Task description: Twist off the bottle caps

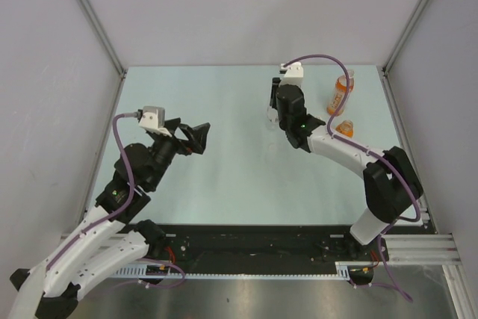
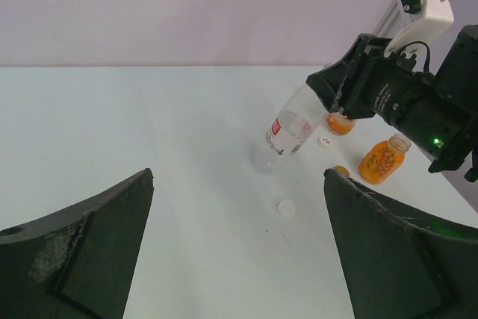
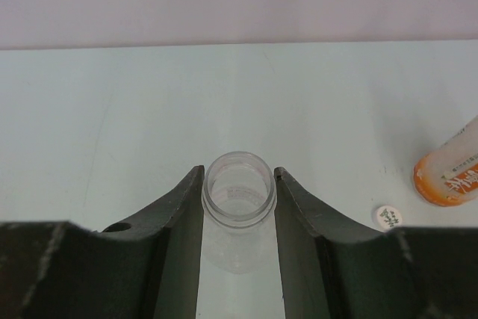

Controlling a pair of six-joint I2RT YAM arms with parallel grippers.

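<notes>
My right gripper will move down and slightly outward to set the clear bottle's bottom on the tabletop and let go of the bottle's neck, since the bottle's opening is uncapped.
My right gripper [image 3: 238, 173] is shut on the neck of the clear bottle [image 3: 237, 240], whose mouth is uncapped. In the left wrist view this clear bottle [image 2: 287, 131] leans, base on the table, under the right gripper [image 2: 337, 104]. One white cap [image 2: 285, 208] lies loose in front of it and another white cap [image 2: 325, 140] lies by the tall orange bottle [image 2: 340, 123]. A squat orange bottle [image 2: 384, 159] stands with an open mouth, and an orange cap [image 2: 340, 170] peeks over my finger. My left gripper [image 2: 239, 177] hangs open and empty, well to the left [image 1: 199, 138].
The tall orange bottle [image 1: 340, 95] and the squat one [image 1: 345, 128] stand close to the right wall rail [image 1: 396, 110]. The table [image 1: 224, 177] is pale green, closed in by grey walls at the back and sides.
</notes>
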